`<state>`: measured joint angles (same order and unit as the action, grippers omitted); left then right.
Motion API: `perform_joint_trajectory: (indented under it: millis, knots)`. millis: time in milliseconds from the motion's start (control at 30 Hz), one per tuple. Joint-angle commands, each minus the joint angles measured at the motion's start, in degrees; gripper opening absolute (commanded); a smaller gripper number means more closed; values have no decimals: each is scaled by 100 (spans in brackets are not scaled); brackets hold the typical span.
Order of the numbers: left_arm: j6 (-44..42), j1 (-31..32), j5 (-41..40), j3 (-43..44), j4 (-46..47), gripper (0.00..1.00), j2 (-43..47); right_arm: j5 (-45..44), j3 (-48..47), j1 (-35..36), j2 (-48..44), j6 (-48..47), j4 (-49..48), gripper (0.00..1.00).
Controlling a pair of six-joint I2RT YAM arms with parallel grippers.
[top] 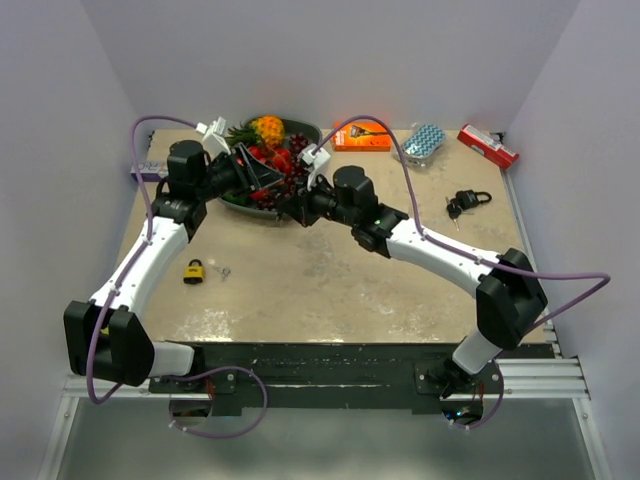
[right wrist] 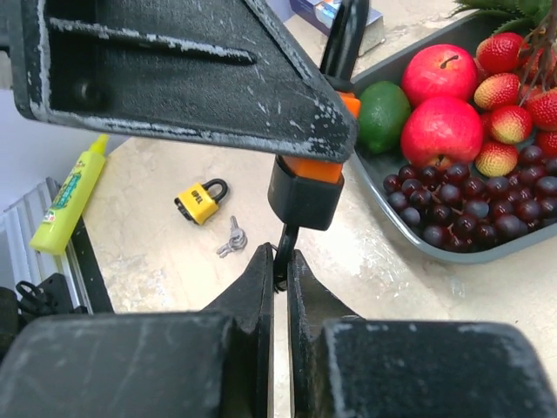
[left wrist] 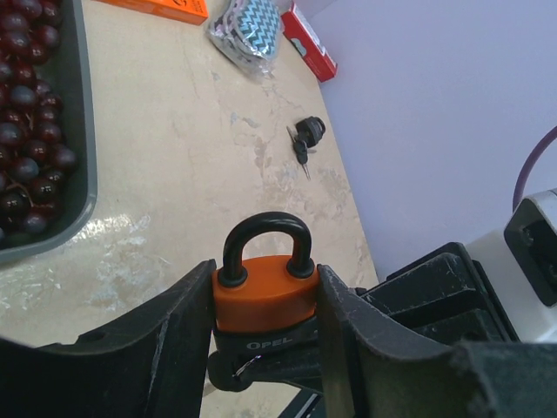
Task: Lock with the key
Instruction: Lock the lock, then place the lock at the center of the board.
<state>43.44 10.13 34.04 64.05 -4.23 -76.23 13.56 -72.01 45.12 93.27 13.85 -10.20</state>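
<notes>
I should next move my left gripper down and back from the tray to the bare tabletop beside the loose keys and let go of the padlock, because its shackle is shut.
An orange padlock (left wrist: pixel 264 292) with a black base and black shackle is clamped by its sides in my left gripper (left wrist: pixel 265 279), above the table beside the fruit tray. Both shackle legs sit in the body. In the right wrist view the padlock (right wrist: pixel 305 196) hangs under the left gripper's finger (right wrist: pixel 174 78), and a dark key (right wrist: pixel 282 248) sticks out of its underside. My right gripper (right wrist: pixel 280 261) is shut on that key from below. In the top view the two grippers meet, left (top: pixel 262 180) and right (top: pixel 290 205), over the tray's near edge.
A grey tray (right wrist: pixel 409 235) holds apples, strawberries, grapes and a lime. A yellow padlock (top: pixel 194 271) and loose keys (top: pixel 222 271) lie front left; a black padlock with keys (top: pixel 467 201) lies right. An orange box (top: pixel 361 135), patterned pouch (top: pixel 424 143) and red box (top: pixel 488 146) line the back.
</notes>
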Motion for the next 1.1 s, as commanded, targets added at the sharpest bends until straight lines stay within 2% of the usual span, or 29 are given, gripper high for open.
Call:
perform_joint_trajectory:
  millis: [0,200,433,533,567,700,800,967,1067]
  knots:
    - [525,-81,-573,282,581,0,-76,182,406,-4,-423,135,26,0]
    - [428,-160,-1004,740,599,0,-349,50,1039,-3,-644,417,193,0]
    - [481,-187,-1426,776,458,0,-314,156,1417,40,-705,575,141,0]
    - [105,-187,-1497,775,-102,0,-261,129,1356,32,-679,540,254,0]
    - [-71,-169,-1497,758,-574,0,-244,164,1347,32,-662,540,385,0]
    - [-1509,67,-1566,76,-1647,0,-112,287,1426,23,-618,540,580,0]
    - [-1943,410,-1962,-513,-2275,0,-147,603,1567,23,-320,523,422,0]
    - [-1953,815,-2322,-1297,-2258,0,55,1043,1655,40,76,163,89,0]
    - [-1901,885,-2490,-1395,-2240,0,-67,1008,1734,40,340,57,-149,0]
